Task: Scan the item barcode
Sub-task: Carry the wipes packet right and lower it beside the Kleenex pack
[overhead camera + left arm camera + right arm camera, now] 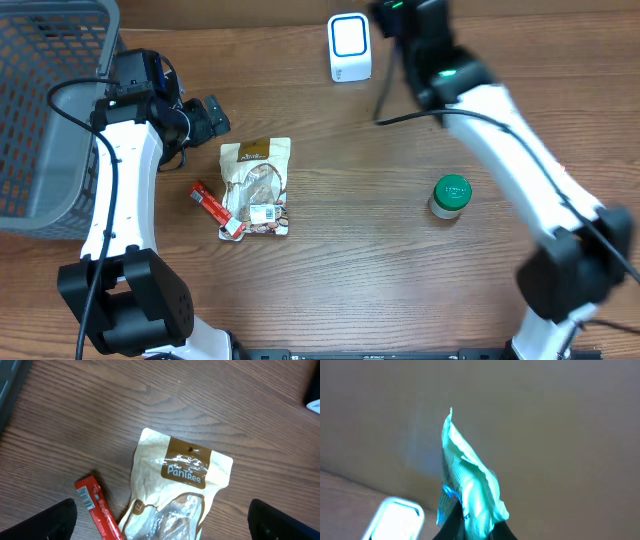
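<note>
The bare tabletop (pixel 490 187) beside the green-lidded jar is clear of the scanner (pixel 350 46), so my right gripper will next move the packet back and down there and release it.
My right gripper (pixel 472 532) is shut on a white-and-teal packet (pixel 467 480), the item, which stands up out of the fingers against a plain wall. Fine printed stripes show along its left edge. The white scanner (pixel 395 520) glows just below and left of the packet. From overhead, the scanner (pixel 350 46) stands at the table's far edge, with the right gripper (pixel 398 14) just to its right; the packet barely shows there. My left gripper (pixel 212 117) hangs open over the table's left side, holding nothing.
Below the left gripper (pixel 162 525) lie a beige PanTree pouch (pixel 182 485) and a red stick pack (pixel 97 510). A grey mesh basket (pixel 40 110) stands at the far left. A green-lidded jar (pixel 450 195) sits under the right arm.
</note>
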You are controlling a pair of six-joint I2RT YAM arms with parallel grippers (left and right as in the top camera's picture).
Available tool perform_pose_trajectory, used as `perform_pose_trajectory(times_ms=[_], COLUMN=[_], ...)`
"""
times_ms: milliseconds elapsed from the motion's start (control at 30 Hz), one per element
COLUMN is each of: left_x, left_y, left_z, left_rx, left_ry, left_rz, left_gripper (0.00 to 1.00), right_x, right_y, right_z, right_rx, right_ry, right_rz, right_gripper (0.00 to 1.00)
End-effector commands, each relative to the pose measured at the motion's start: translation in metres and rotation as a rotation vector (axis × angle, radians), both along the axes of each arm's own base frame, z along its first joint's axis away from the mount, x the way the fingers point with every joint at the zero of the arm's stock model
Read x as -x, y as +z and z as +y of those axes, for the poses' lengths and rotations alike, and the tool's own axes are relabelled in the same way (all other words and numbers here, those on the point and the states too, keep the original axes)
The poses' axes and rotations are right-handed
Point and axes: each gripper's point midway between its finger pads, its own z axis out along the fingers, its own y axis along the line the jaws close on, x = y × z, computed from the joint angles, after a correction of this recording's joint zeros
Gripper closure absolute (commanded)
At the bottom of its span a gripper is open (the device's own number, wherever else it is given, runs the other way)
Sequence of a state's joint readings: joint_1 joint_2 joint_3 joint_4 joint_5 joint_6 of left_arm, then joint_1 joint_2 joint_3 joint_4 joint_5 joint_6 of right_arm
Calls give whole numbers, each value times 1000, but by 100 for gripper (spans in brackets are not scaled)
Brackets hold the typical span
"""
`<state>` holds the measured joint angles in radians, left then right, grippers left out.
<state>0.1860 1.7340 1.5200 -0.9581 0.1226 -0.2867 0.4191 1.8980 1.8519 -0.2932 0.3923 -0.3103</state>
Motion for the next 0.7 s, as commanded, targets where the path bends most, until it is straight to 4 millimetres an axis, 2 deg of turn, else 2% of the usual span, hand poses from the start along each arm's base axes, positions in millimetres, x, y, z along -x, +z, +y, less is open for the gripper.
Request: perform_pose_trajectory(times_ms=[0, 67, 133, 233, 300, 500, 533, 667], left_x=[-3, -3, -3, -3, -3, -3, -3, -3], left_y=[8, 8, 8, 8, 8, 8, 8, 8], left_z=[2, 2, 2, 2, 2, 2, 2, 2], left_rx=[-2, -1, -1, -1, -1, -2, -2, -1], left_ry=[16, 16, 16, 16, 16, 16, 16, 16], left_rz=[-21, -20, -20, -20, -20, -21, -21, -21], left_gripper=[0, 0, 0, 0, 0, 0, 0, 0], right_x=[15, 26, 40, 68, 86, 126, 135, 152], right_y=[-6, -30, -58, -101, -123, -171, -184, -210], right_z=[-46, -66, -76, -91, -104, -146, -155, -171], right_rx=[-143, -140, -131, -142, -148, -134, -133, -136], right_ry=[-132, -159, -138, -112, -127, -234, -259, -302], right_rz=[106, 226, 365, 591, 711, 927, 973, 1052], right_gripper=[96, 97, 96, 96, 96, 96, 96, 96])
